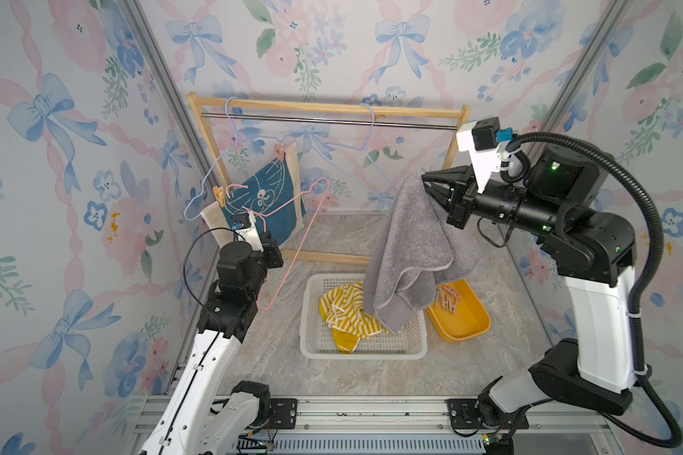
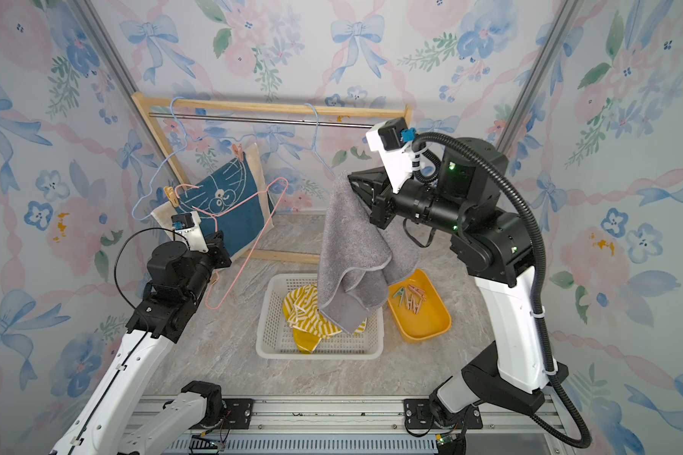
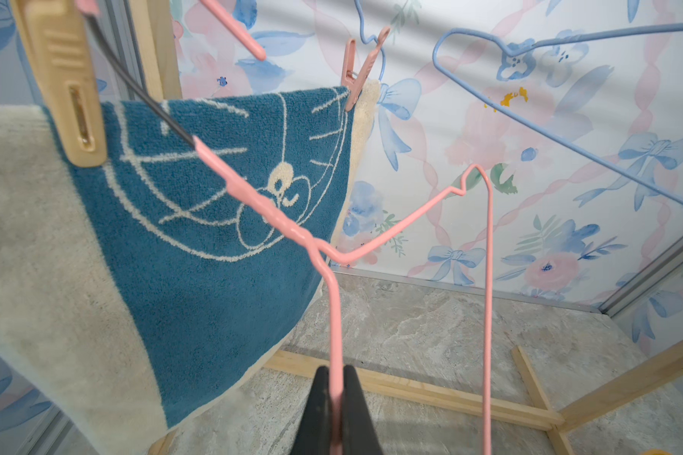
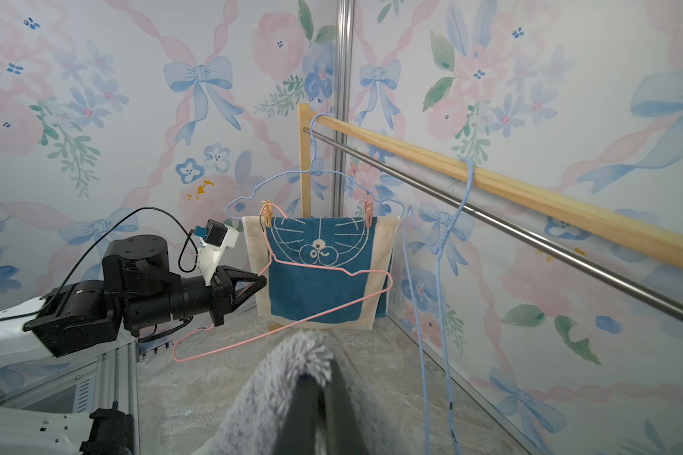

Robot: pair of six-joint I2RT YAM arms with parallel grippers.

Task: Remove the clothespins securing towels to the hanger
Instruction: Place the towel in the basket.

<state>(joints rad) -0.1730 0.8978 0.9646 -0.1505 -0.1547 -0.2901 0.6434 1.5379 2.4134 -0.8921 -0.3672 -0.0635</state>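
My right gripper will move down into the white basket (image 1: 363, 354) next, tipping its fingers downward, and let go of the grey towel (image 1: 415, 244), because the basket stands below the gripper, under the towel.
The dark blue towel (image 1: 269, 197) hangs from a light blue hanger (image 4: 311, 134) on the rack. A tan clothespin (image 3: 62, 86) and a pink clothespin (image 3: 355, 75) pin its top edge. My left gripper (image 3: 336, 378) is shut on the wire of a bare pink hanger (image 3: 488, 275), held in front of that towel. My right gripper (image 1: 424, 177) is shut on the top of the grey towel (image 1: 415, 244), which droops over the white basket (image 1: 363, 354). The yellow striped towel (image 1: 344, 311) lies crumpled in the basket.
A yellow tray (image 1: 466, 323) to the right of the basket holds several loose clothespins (image 1: 448, 299). The wooden rack (image 1: 332, 108) spans the back with a metal bar under its top rail. A second, bare light blue hanger (image 1: 372, 122) hangs from it.
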